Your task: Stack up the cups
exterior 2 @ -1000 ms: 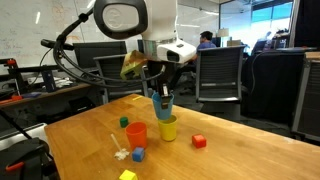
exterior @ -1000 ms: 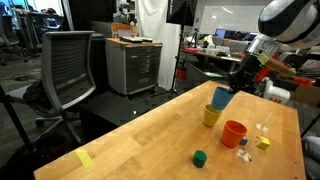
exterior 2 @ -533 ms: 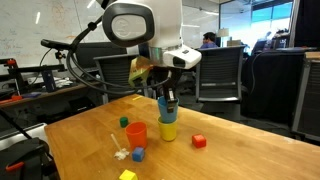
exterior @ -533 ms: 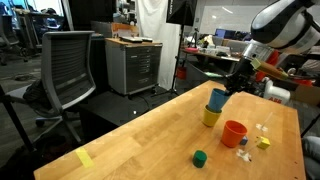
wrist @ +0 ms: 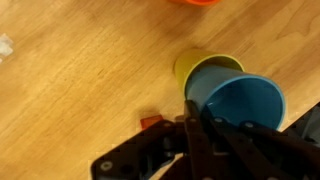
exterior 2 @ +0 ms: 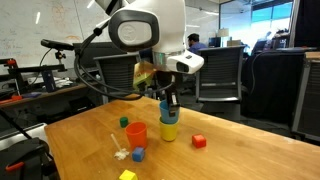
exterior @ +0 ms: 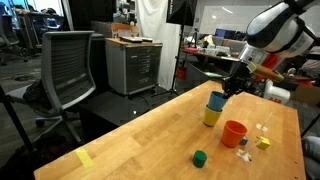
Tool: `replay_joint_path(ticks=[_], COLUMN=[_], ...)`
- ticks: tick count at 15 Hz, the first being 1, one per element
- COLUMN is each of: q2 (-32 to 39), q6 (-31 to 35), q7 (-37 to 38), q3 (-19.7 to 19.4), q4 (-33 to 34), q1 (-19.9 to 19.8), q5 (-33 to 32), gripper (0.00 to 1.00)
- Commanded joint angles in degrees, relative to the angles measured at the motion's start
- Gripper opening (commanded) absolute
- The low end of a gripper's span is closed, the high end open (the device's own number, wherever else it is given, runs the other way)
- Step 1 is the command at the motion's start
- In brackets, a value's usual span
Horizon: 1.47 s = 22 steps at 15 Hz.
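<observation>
The blue cup still stands high out of the yellow cup (exterior: 210, 117) (wrist: 190, 66), so next I should lower it deeper inside with my gripper and then let go of its rim.
The blue cup (exterior: 216, 100) (exterior 2: 168, 112) (wrist: 236, 105) sits partly inside the yellow cup (exterior: 210, 117) (exterior 2: 168, 130) (wrist: 190, 66) on the wooden table (exterior: 140, 135). My gripper (exterior: 229, 88) (exterior 2: 167, 100) (wrist: 193, 120) is shut on the blue cup's rim, one finger inside and one outside. The orange-red cup (exterior: 233, 133) (exterior 2: 136, 134) stands upright and apart, beside the stack. In the wrist view only its edge (wrist: 195, 2) shows at the top.
A green cylinder (exterior: 200, 157) (exterior 2: 124, 122), a small red block (exterior 2: 198, 141) (wrist: 150, 122), tiny blue (exterior 2: 138, 154) and yellow (exterior: 263, 142) blocks and a white piece (exterior 2: 119, 152) lie on the table. Office chairs (exterior: 65, 70) and a cabinet (exterior: 133, 65) stand beyond the table's edge.
The gripper has lowered the blue cup further down into the yellow cup. The other objects have not moved.
</observation>
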Motion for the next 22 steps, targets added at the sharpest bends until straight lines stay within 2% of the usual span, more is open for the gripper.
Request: replay_joint_path(ticks=[1,6,8,9,10,17,19,22], q2=[0.9,2.0,2.3,2.4,2.5,1.7,0.9,-1.3], q6=[-0.4,-0.2,-0.4,-0.5,-0.5,-0.6,-0.9,-1.3], q7=[1.4,1.7,1.8,1.9,2.0,1.8,1.2,-0.4], q3=[0.6,0.6,0.7,0.7,0.7,1.4,1.8,2.4], q4=[1.1,0.7,0.8,0.8,0.8,0.5,0.0,-1.3], q1=[-0.1,0.0,0.0,0.0,0.0,-0.1,-0.4,-1.2], q5=[-1.6,-2.6,-2.8,-3.0,-3.1,-2.5,-2.1,-0.9], gripper=[0.01,0.01,0.1,0.15,0.34,0.88,0.99,1.0])
